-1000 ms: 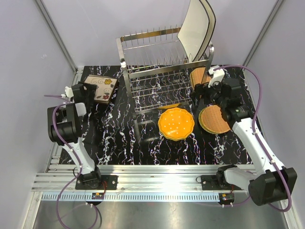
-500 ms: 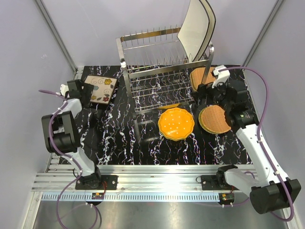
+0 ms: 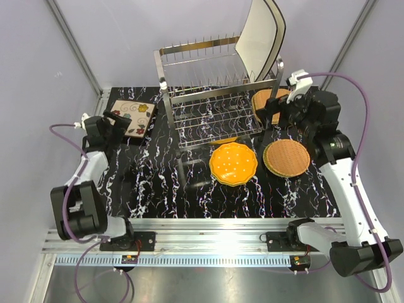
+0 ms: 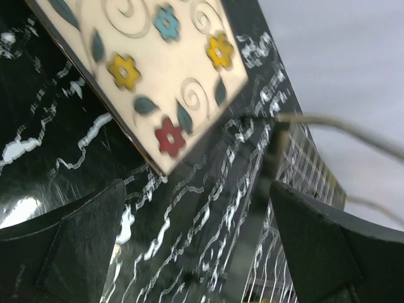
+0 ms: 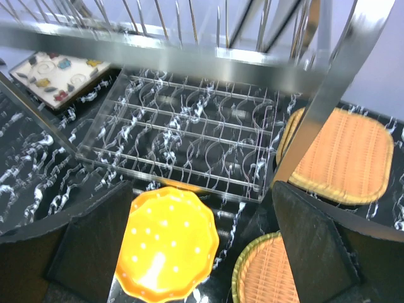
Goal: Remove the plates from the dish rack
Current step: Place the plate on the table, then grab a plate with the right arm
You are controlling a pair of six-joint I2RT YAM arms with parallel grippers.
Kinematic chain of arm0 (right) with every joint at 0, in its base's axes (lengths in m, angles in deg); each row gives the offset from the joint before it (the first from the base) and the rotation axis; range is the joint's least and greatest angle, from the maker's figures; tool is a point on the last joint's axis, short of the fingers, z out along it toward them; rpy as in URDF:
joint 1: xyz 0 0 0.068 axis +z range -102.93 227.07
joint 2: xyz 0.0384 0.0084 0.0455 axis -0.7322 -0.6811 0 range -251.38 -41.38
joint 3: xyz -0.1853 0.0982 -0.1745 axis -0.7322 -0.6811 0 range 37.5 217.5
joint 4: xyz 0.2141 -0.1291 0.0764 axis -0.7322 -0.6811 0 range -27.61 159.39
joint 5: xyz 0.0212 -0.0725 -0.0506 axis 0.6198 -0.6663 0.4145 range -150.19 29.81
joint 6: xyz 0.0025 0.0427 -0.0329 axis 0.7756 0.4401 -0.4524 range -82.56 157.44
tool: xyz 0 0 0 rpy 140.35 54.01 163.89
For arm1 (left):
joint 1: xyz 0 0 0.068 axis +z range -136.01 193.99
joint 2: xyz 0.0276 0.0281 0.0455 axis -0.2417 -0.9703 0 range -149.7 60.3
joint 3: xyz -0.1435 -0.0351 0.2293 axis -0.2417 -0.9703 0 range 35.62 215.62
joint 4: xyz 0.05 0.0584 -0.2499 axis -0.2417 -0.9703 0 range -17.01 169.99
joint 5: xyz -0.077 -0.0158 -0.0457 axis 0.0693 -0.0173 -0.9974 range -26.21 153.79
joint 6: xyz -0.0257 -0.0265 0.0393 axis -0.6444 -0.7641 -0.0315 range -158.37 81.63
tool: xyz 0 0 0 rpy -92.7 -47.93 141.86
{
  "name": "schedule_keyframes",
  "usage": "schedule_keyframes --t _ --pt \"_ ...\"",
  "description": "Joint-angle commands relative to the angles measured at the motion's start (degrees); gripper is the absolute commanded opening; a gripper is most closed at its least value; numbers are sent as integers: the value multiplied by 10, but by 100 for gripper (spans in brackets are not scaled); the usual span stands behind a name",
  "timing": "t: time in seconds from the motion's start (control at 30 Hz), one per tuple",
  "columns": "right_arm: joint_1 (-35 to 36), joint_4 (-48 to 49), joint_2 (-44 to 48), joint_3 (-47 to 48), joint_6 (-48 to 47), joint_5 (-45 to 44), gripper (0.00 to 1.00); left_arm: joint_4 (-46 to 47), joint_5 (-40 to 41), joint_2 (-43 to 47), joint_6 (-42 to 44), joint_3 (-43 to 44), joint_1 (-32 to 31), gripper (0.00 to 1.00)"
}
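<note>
I will raise my right gripper outward until its fingers straddle the inner plate's near rim (image 3: 267,62), because the cream plates stand upright in the top of the rack, above the gripper.
The steel dish rack (image 3: 218,91) stands at the back middle of the table. Two large cream plates (image 3: 257,44) with dark rims stand upright in its top right end. A square flowered plate (image 3: 134,117) lies flat at the left, and my left gripper (image 3: 112,126) is open just beside its near corner (image 4: 158,76). An orange scalloped plate (image 3: 233,163) and a round tan woven plate (image 3: 287,156) lie in front of the rack. Another woven plate (image 3: 265,101) lies by the rack's right post. My right gripper (image 3: 278,112) hovers open above them, empty (image 5: 202,252).
Black marbled table (image 3: 164,183) with an aluminium rail (image 3: 202,243) along the near edge. White walls enclose the back and sides. The rack's lower wire shelf (image 5: 183,136) is bare, with an orange rim (image 5: 170,184) peeking from under it. Purple cables loop off both arms.
The left arm has folded down and outward, its gripper staying by the flowered plate's corner. The right gripper has risen and moved back toward the rack's right post.
</note>
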Motion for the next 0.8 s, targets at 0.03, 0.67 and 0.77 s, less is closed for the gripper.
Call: schedule_keyframes --t 0.03,0.67,0.77 --pt "-4 -38 -27 99 7 38 100 67 -77 90 66 -54 -14 99" --pt "16 -207 -293 548 191 -16 75 -113 -33 416 213 -106 -24 99" --pt "39 -181 -293 535 160 -94 73 -130 -10 452 203 -108 -24 99"
